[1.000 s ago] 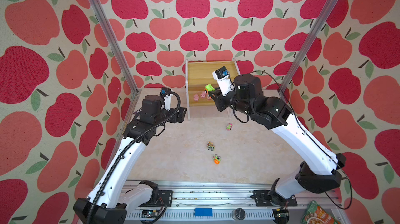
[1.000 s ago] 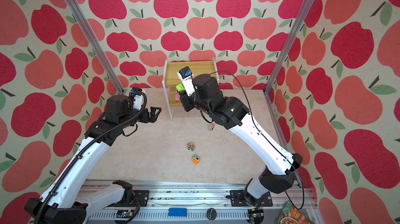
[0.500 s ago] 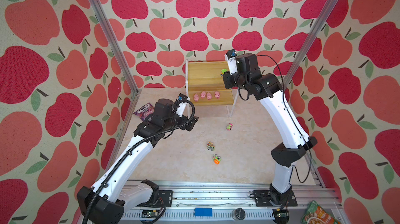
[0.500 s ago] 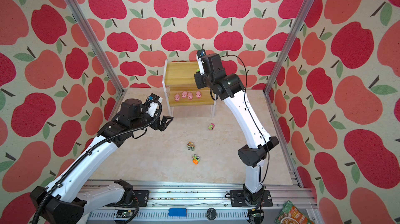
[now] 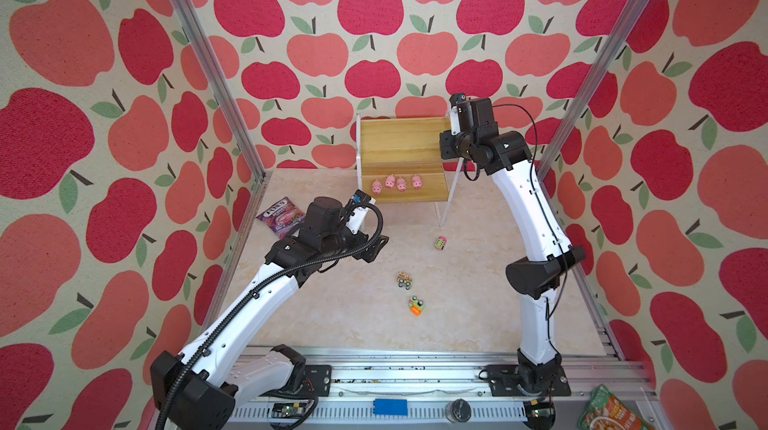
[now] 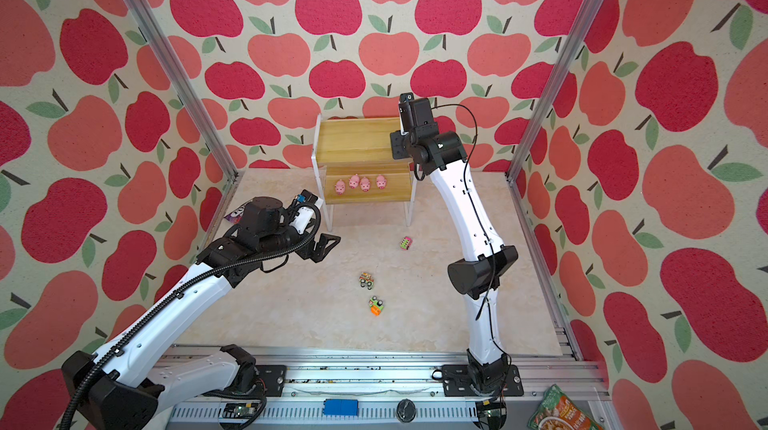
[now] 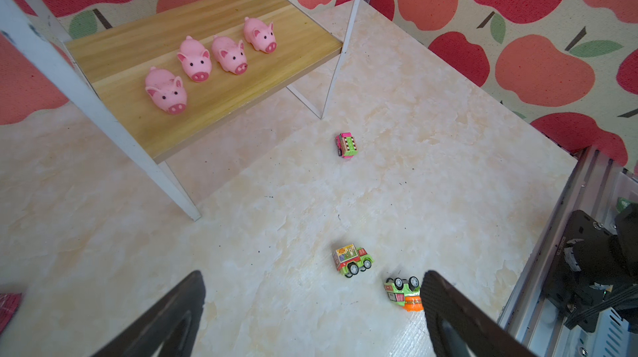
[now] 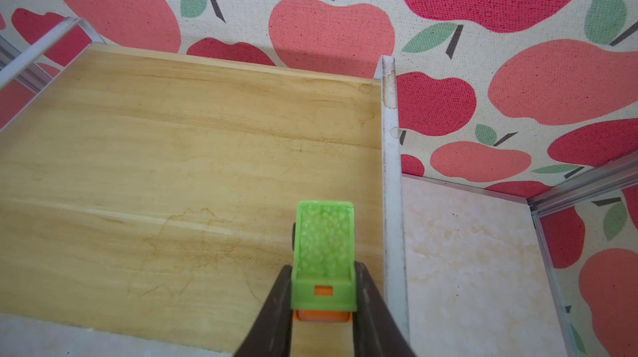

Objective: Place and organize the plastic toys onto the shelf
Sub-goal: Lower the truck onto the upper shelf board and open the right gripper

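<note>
The vehicle has the white post close beside it, so my right gripper should ease away from the post and down onto the upper board's bare end (image 5: 433, 140) (image 8: 279, 260) to let the vehicle go.
The shelf (image 5: 399, 137) stands against the back wall, and several pink pigs (image 5: 390, 181) line its lower board (image 7: 214, 96). In the right wrist view my right gripper (image 8: 322, 269) is shut on a green and orange toy vehicle (image 8: 324, 234), over the right end of the upper board (image 8: 172, 148). Three vehicles lie on the floor: a pink one (image 5: 441, 242), a green truck (image 5: 404, 280) and an overturned orange one (image 5: 416, 305). My left gripper (image 7: 312, 276) is open and empty above the floor, with the orange vehicle (image 7: 404, 293) beside its one finger.
A purple candy bag (image 5: 282, 216) lies by the left wall, partly behind my left arm. The shelf's white frame post (image 8: 390, 165) runs just beside the held vehicle. A snack packet (image 5: 606, 411) sits outside the rail at the front right.
My right arm has carried the green vehicle from in front of the lower tier up to the right end of the top board. My left gripper has moved rightward and a little toward the front rail over the floor.
</note>
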Available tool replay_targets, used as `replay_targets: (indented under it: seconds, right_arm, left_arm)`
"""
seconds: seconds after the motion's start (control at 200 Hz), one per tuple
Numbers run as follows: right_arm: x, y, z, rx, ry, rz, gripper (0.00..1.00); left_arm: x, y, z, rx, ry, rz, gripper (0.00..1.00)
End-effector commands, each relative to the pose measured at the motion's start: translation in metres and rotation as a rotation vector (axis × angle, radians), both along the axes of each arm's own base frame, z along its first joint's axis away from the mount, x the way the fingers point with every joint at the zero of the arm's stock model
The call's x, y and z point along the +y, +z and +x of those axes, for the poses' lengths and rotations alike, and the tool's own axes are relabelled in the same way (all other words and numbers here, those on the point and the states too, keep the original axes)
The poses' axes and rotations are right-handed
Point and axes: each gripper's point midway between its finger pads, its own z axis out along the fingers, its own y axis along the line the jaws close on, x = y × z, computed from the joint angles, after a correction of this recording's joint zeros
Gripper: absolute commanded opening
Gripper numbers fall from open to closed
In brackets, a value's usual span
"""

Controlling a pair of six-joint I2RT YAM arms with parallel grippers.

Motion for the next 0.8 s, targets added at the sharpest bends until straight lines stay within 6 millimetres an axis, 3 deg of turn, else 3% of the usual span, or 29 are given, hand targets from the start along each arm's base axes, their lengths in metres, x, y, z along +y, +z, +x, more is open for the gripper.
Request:
replay_targets:
  seconds: [0.0, 0.545, 0.795]
  right_arm:
    - [-0.001, 0.012, 0.008, -0.045, -0.024, 0.038, 0.24]
    - [0.002, 0.007, 0.029, -0.073, -0.065, 0.06, 0.25]
    - [0.003, -0.005, 0.032, -0.052, -0.066, 0.04, 0.27]
  left_arm:
    - [-0.005, 0.0, 0.001, -0.02, -0.028, -0.003, 0.99]
    - [-0.005, -0.004, 0.002, -0.013, -0.025, 0.004, 0.99]
    - [-0.005, -0.005, 0.002, -0.01, -0.024, 0.008, 0.99]
